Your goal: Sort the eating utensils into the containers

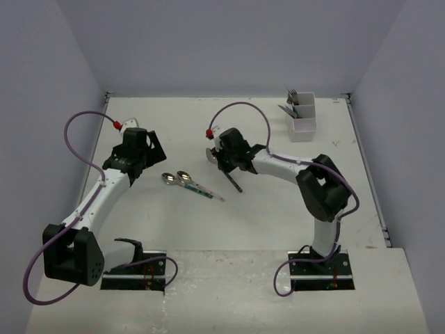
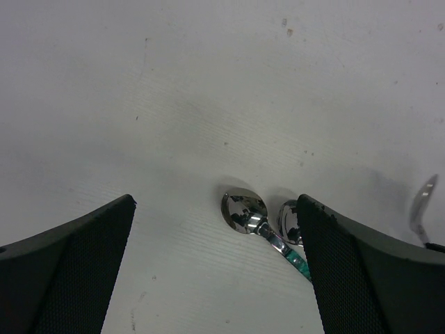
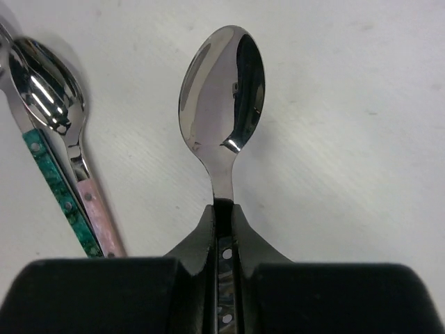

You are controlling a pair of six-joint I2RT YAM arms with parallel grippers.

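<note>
The spoon should go up and outward next, held by its neck in my right gripper, toward the white container (image 1: 304,115), because several utensils already stand upright there.
My right gripper (image 3: 224,209) (image 1: 222,158) is shut on the neck of a spoon (image 3: 222,90) with a dark patterned handle; its bowl (image 1: 209,154) points left, low over the table. Two more spoons lie side by side to the left, one teal-handled (image 1: 169,179) (image 2: 243,210) (image 3: 59,195), one pink-handled (image 1: 185,177) (image 2: 290,221) (image 3: 97,212). My left gripper (image 2: 216,200) (image 1: 139,172) hangs open just left of their bowls, holding nothing. The white container (image 1: 304,115) stands at the far right with several utensils (image 1: 292,99) upright in it.
Grey walls close in the white table (image 1: 278,216) on three sides. The held spoon's dark handle end (image 1: 237,185) sticks out toward the near side, close to the tips of the two lying handles (image 1: 217,197).
</note>
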